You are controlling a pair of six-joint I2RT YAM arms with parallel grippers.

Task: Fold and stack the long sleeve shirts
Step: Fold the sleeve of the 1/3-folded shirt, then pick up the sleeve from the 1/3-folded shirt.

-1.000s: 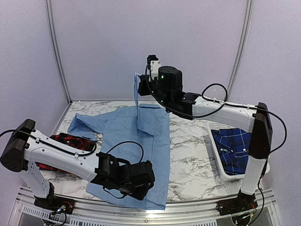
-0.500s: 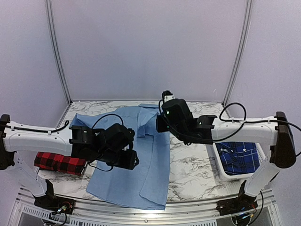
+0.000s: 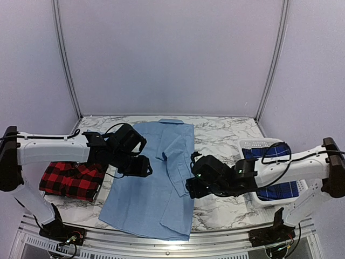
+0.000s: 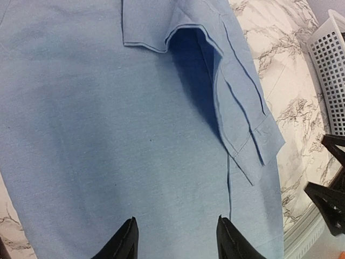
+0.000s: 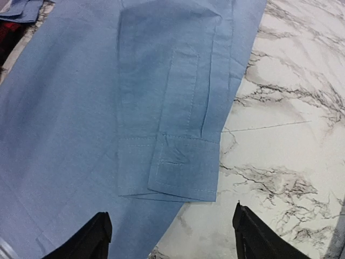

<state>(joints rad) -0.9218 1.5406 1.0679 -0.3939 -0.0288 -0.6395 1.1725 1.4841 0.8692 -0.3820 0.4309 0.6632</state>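
The right gripper will move down onto the cuff's corner (image 5: 211, 195) at the shirt's edge facing the basket next, because that corner is below the gripper's open fingers.
A plain light blue long sleeve shirt (image 3: 145, 202) lies flat in the middle of the marble table, collar at the far end. One sleeve is folded down over its body, with the cuff (image 5: 183, 167) near the shirt's right edge. My left gripper (image 3: 138, 166) hovers open over the shirt's left half, nothing between its fingers (image 4: 129, 240). My right gripper (image 3: 194, 187) stands open just short of the cuff, over the shirt's right edge. The red-and-black check shirt (image 3: 67, 181) lies at the left. The dark blue plaid shirt (image 3: 275, 189) sits in a basket at the right.
A white slotted basket (image 3: 253, 144) holding the plaid shirt stands on the table's right side, also seen in the left wrist view as the basket (image 4: 329, 59). Bare marble (image 5: 285, 108) lies between the blue shirt and the basket. Grey walls close the back and sides.
My right gripper carried the raised sleeve down onto the shirt, let it go and opened, drawing back nearer. My left gripper moved from the near hem to the shirt's left middle and opened wider.
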